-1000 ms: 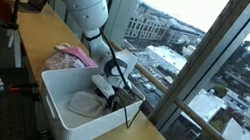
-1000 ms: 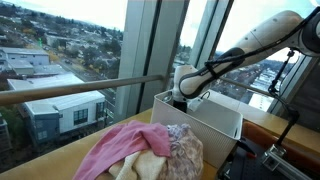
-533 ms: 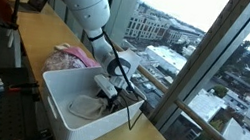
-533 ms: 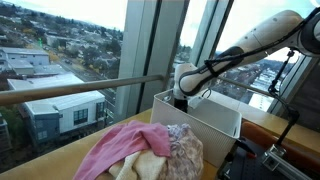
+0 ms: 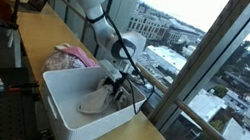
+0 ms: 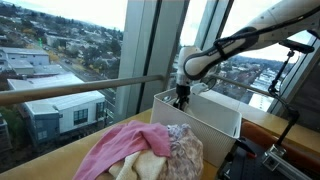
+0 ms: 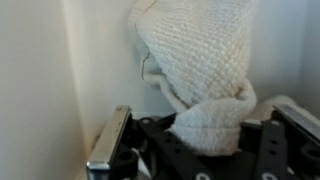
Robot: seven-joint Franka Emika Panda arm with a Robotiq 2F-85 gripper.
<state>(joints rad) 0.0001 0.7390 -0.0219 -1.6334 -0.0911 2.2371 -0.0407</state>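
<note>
The cloth still hangs inside the bin. I should next lift my gripper up past the bin's rim and over the pile of clothes (image 6: 148,152), then lower the cloth and let it go.
My gripper (image 5: 114,87) reaches down into a white plastic bin (image 5: 95,131) by the window. It is shut on a cream knitted cloth (image 5: 95,101), which hangs from the jaws with its lower end still inside the bin. The wrist view shows the cloth (image 7: 195,60) bunched between the black fingers (image 7: 110,145), draping away against the bin's white wall. In an exterior view the gripper (image 6: 182,97) hovers at the bin's rim (image 6: 205,118) and the cloth is hidden behind the wall.
A pile of pink and pale clothes (image 5: 71,58) lies on the wooden table beside the bin; the same pile (image 6: 140,150) fills the foreground. A handrail (image 6: 80,90) and tall window panes run close behind the bin.
The jaws have gone from open to shut on the cream cloth. The arm has risen a little, pulling the cloth up from the bin's floor.
</note>
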